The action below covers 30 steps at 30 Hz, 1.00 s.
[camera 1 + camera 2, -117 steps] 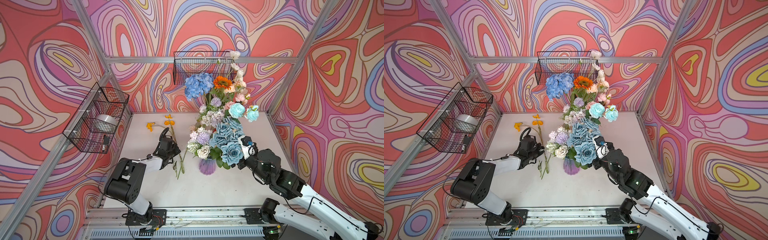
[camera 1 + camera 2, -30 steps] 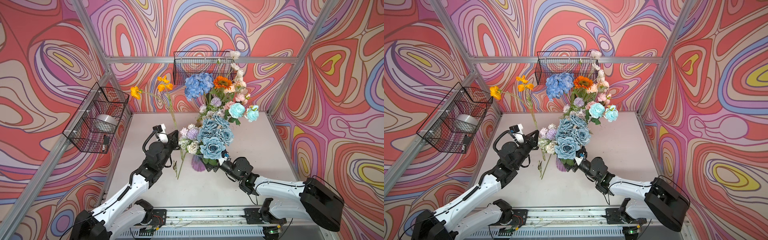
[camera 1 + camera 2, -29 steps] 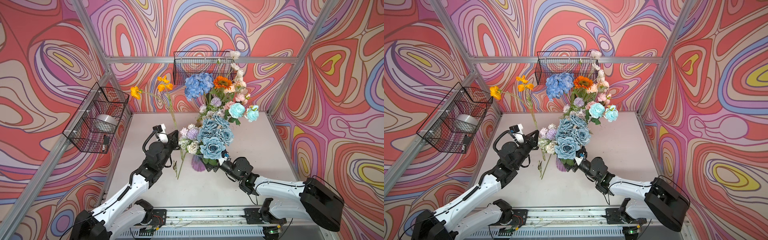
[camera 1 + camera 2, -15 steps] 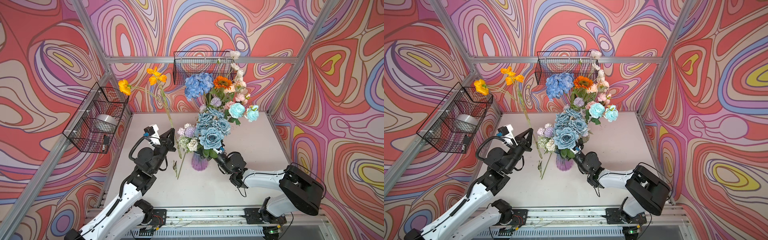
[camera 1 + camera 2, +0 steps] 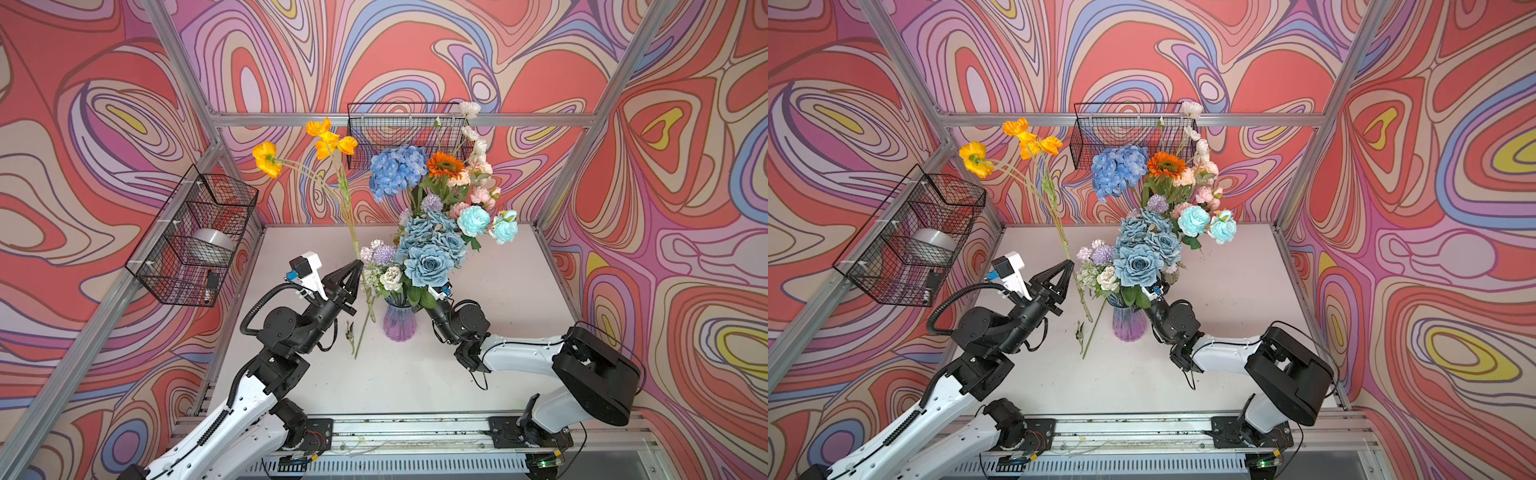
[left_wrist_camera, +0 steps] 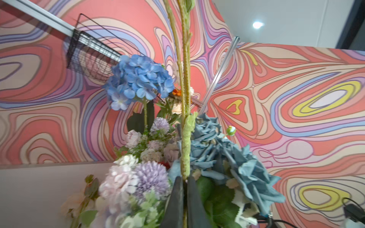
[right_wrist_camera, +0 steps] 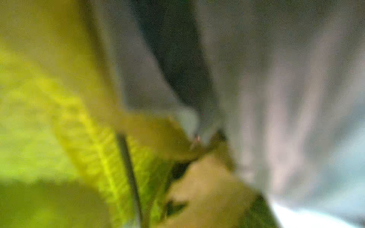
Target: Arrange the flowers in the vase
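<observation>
The vase's opening [image 5: 397, 301] is below my left gripper, under the blue roses, so next I will move my left gripper toward those roses and down to release the poppy's stem in it.
A purple glass vase [image 5: 398, 324] [image 5: 1128, 324] stands mid-table, full of flowers [image 5: 428, 249] [image 5: 1138, 257]: blue hydrangea, orange sunflower, dusty-blue and aqua roses, lilac pompoms. My left gripper [image 5: 355, 266] [image 5: 1068, 266] [image 6: 183, 180] is shut on the fuzzy green stem [image 6: 185, 138] of an orange poppy spray [image 5: 328, 139], held upright just left of the bouquet. My right gripper [image 5: 432, 297] reaches in under the blue roses at the vase's neck; leaves hide its fingers, and the right wrist view is only blurred leaves [image 7: 94, 150].
A loose green stem [image 5: 360, 332] and a withered leaf lie on the table left of the vase. A wire basket [image 5: 195, 237] holding a silver roll hangs on the left wall, and another basket [image 5: 407, 133] hangs on the back wall behind the blooms.
The left gripper has lifted the poppy spray off the table and raised it upright beside the bouquet. The right arm has folded in, bringing its gripper under the blue roses at the vase.
</observation>
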{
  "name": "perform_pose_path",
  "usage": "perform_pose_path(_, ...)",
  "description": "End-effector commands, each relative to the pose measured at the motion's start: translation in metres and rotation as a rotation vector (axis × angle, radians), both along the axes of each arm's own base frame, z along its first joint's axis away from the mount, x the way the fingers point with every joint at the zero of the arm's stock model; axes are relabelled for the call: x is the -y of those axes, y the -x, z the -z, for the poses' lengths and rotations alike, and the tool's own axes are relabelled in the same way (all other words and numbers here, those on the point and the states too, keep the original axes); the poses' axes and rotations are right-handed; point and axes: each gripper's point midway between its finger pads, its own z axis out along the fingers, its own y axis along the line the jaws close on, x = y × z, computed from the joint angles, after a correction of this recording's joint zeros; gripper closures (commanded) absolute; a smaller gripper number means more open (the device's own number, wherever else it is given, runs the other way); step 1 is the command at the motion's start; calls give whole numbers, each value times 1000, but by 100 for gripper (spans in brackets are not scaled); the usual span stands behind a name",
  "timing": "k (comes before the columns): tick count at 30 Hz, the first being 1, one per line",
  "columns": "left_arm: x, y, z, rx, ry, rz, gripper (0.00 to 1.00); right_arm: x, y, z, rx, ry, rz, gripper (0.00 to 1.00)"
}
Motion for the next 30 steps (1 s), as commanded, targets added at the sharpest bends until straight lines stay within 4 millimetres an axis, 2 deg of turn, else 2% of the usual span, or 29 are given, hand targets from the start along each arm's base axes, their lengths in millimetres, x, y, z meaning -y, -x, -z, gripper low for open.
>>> perform_pose_path(1, 10, 26, -54, 198, 78, 79, 100, 7, -6, -15, -15, -61, 44, 34)
perform_pose_path(4, 23, 27, -62, 251, 85, 101, 100, 7, -7, -16, -29, -79, 48, 35)
perform_pose_path(8, 42, 22, -61, 319, 62, 92, 100, 8, -6, -19, -31, -98, 37, 37)
perform_pose_path(13, 54, 8, -49, 361, 23, 40, 100, 10, -3, -23, -32, -120, 22, 39)
perform_pose_path(21, 68, 4, -25, 479, -71, -103, 100, 10, 0, -20, -37, -134, 4, 41)
perform_pose_path(27, 80, -12, 16, 413, -135, -133, 100, 10, 1, -17, -45, -138, -2, 43)
perform_pose_path(30, 82, -14, 36, 373, -171, -153, 100, 11, 1, -14, -49, -136, 0, 43)
